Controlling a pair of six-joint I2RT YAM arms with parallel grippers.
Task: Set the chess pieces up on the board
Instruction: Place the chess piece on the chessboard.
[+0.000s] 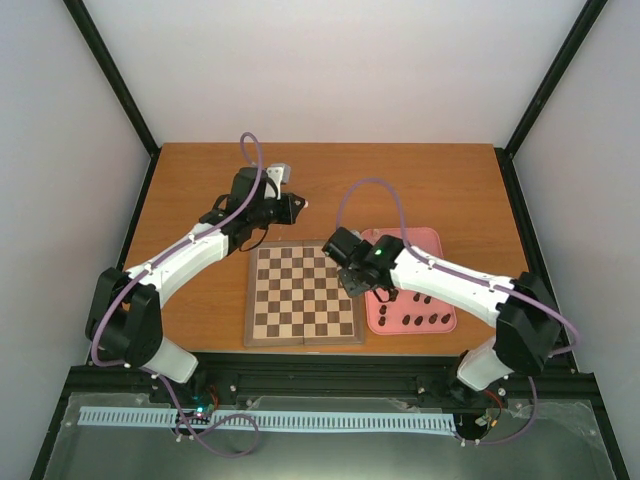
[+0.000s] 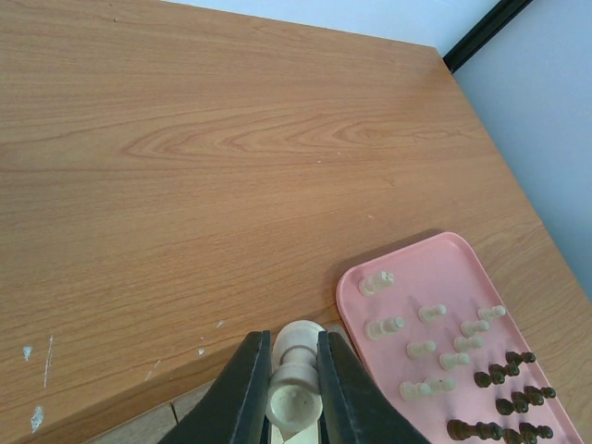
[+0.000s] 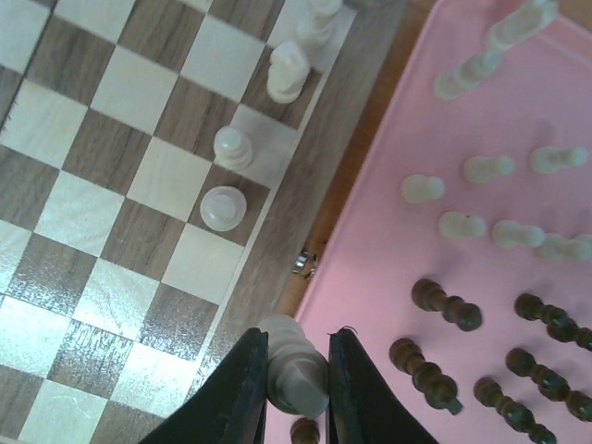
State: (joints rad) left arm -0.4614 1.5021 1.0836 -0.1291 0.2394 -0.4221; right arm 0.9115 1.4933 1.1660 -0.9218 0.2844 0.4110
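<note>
The row of cream pieces stops at the board's bare light edge square. My right gripper will go to the left in the top view next, then down onto that square.
The board [image 1: 305,293] lies in the middle of the table with the pink tray [image 1: 432,243] at its right. My left gripper [image 2: 289,344] is shut on a cream chess piece [image 2: 298,375], held above the table just past the board's far edge [image 1: 292,208]. My right gripper [image 3: 298,338] is shut on another cream piece [image 3: 298,363], over the board's right border beside the tray [image 1: 353,282]. Several cream pieces [image 3: 223,206] stand along the board's right-hand squares [image 3: 120,185]. More cream pieces [image 3: 462,227] and dark pieces [image 3: 444,305] lie in the tray [image 3: 370,277].
Bare wooden tabletop [image 2: 231,139] stretches beyond the board to the back. A small metal clasp [image 3: 305,263] sticks out of the board's right side next to the tray. Black frame posts [image 1: 540,90] and white walls enclose the table.
</note>
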